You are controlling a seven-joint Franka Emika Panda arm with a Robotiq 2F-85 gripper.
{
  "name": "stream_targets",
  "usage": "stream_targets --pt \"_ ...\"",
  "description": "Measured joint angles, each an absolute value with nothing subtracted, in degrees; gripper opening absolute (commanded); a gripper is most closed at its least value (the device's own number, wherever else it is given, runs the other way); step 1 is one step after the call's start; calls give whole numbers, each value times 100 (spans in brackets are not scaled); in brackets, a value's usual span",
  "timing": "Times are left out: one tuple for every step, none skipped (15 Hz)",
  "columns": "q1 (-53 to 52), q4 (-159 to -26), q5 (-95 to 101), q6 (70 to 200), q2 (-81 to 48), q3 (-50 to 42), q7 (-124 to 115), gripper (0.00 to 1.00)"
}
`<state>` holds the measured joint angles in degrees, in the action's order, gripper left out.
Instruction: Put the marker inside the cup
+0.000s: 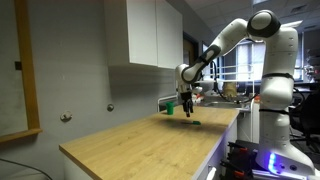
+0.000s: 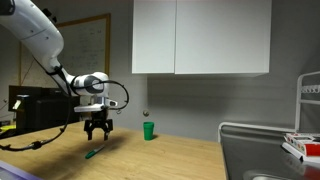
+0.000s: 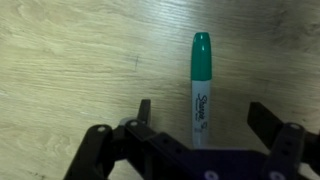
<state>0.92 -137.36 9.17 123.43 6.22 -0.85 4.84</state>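
The open fingers are already on both sides of the marker's white body [image 1: 191, 122] [image 3: 200, 112], just above it. My gripper should next lower them around it, down toward the wooden counter, and close.
The marker [image 3: 200, 85] is a white Sharpie with a green cap. It lies flat on the wooden counter, between my open fingers in the wrist view, cap pointing away. In the exterior views it is a small dark-green stick [image 2: 91, 153] [image 1: 195, 121] just below my gripper. My gripper [image 2: 97, 135] [image 1: 189, 112] [image 3: 200, 120] hangs open a little above the marker, not touching it. The green cup [image 2: 148, 130] stands upright on the counter near the back wall, to the right of my gripper; it also shows beside my gripper in an exterior view [image 1: 170, 109].
The wooden counter [image 1: 140, 145] runs along a grey wall under white cabinets [image 2: 200, 38]. A sink and dish rack [image 2: 270, 150] sit at one end of the counter. A board hangs on the wall [image 1: 15, 70].
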Motion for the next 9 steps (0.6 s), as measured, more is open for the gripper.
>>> stream_targets --pt "92 -13735 916 12434 507 -87 581 100" --pt "92 -13733 915 12513 404 -88 671 100" --pt "92 -13731 915 12588 308 -88 765 100" --pt "92 -13727 914 12646 220 -88 858 100" --pt "92 -13722 914 12698 137 -88 944 100" --pt "92 -13715 914 12742 60 -88 1020 78" --pt "93 -13707 914 12784 -12 -88 1093 75" --pt "93 -13694 914 12808 -72 -88 1142 66" --pt "93 -13682 914 12828 -125 -88 1182 59"
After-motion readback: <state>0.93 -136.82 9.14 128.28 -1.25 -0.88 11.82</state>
